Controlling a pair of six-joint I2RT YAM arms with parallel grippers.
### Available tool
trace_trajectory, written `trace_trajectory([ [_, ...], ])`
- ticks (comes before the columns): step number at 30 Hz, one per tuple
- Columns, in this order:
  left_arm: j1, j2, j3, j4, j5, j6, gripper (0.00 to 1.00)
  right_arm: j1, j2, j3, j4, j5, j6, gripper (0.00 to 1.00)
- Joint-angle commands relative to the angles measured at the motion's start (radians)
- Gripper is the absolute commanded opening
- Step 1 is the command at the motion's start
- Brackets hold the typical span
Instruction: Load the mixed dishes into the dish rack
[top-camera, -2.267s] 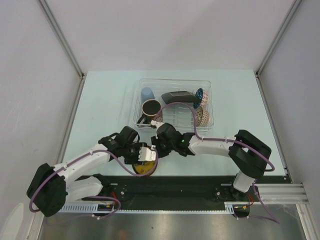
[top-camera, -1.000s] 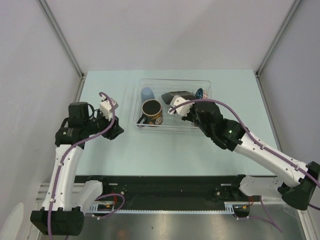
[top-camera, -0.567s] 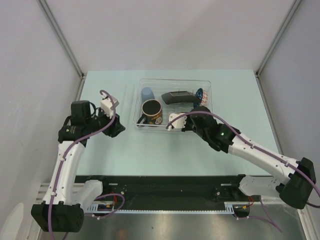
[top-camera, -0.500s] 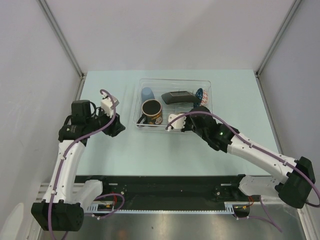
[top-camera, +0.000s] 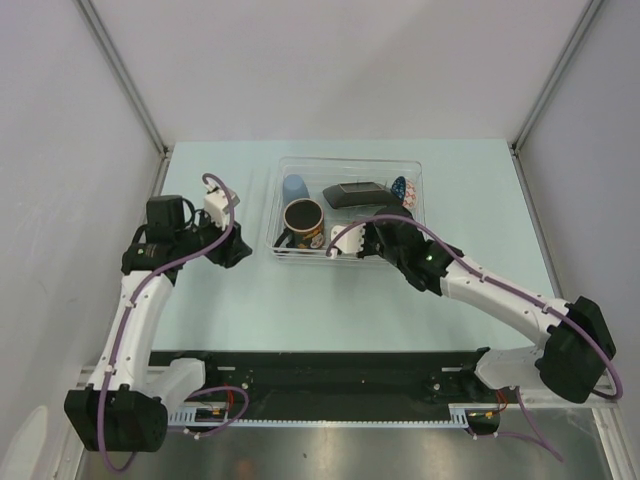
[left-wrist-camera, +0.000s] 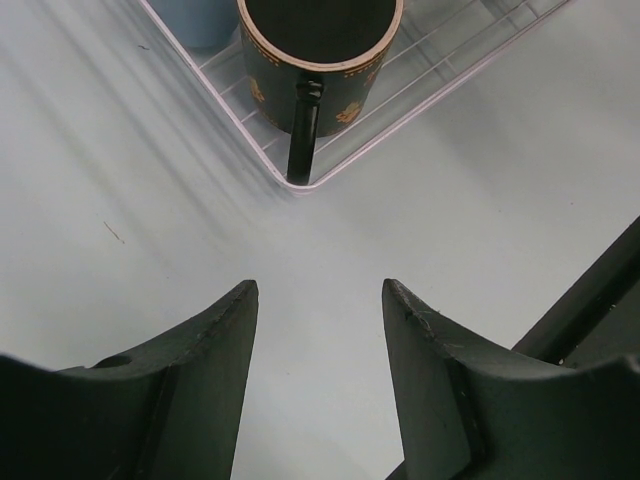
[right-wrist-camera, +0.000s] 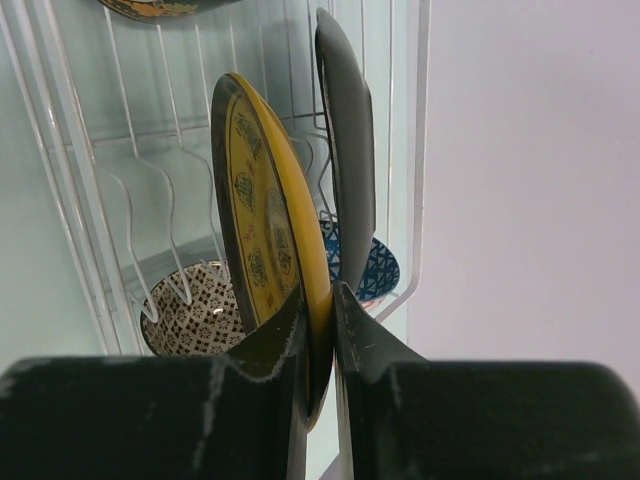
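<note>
My right gripper still holds the saucer's rim above the rack's ribs, so next I need to lower it down beside the upright black plate and release it.
The see-through dish rack (top-camera: 350, 161) stands at the table's middle back. In it are the black flowered mug (top-camera: 304, 222), the light-blue cup (top-camera: 295, 187), the square black plate (top-camera: 357, 192) and the blue-patterned bowl (top-camera: 401, 187). My right gripper (top-camera: 378, 240) is over the rack's near right part. In the right wrist view it (right-wrist-camera: 320, 310) is shut on the rim of the yellow-and-dark saucer (right-wrist-camera: 262, 220), held on edge beside the upright black plate (right-wrist-camera: 350, 150) among the rack's ribs (right-wrist-camera: 168, 215). My left gripper (top-camera: 238, 254) is open and empty, left of the rack, facing the mug (left-wrist-camera: 315, 60).
A brown-and-white checked bowl (right-wrist-camera: 195, 305) lies in the rack beside the saucer, with the blue bowl (right-wrist-camera: 385, 272) behind the plate. The rack's near left corner (left-wrist-camera: 298, 186) is just ahead of my left gripper (left-wrist-camera: 320, 290). Grey walls close in the table on three sides.
My right gripper carried the saucer from the table's front up over the rack, to its near right part. My left arm drew back left and opened.
</note>
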Motion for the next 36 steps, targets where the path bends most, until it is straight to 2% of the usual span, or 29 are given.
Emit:
trace_trajectory([
  [1,0.034,0.007,-0.015,0.041,0.038,-0.014,0.58,-0.014,0.010,0.007,0.092,-0.014,-0.019,0.00],
  [14,0.043,-0.014,-0.032,0.038,0.041,0.004,0.58,-0.043,0.053,-0.015,0.124,-0.054,0.022,0.00],
  [23,0.050,-0.032,-0.029,0.026,0.045,0.011,0.58,-0.086,0.066,-0.094,0.182,-0.077,0.073,0.00],
  [36,0.048,-0.039,-0.012,0.001,0.045,0.029,0.58,-0.066,0.182,-0.097,0.250,-0.106,0.174,0.00],
])
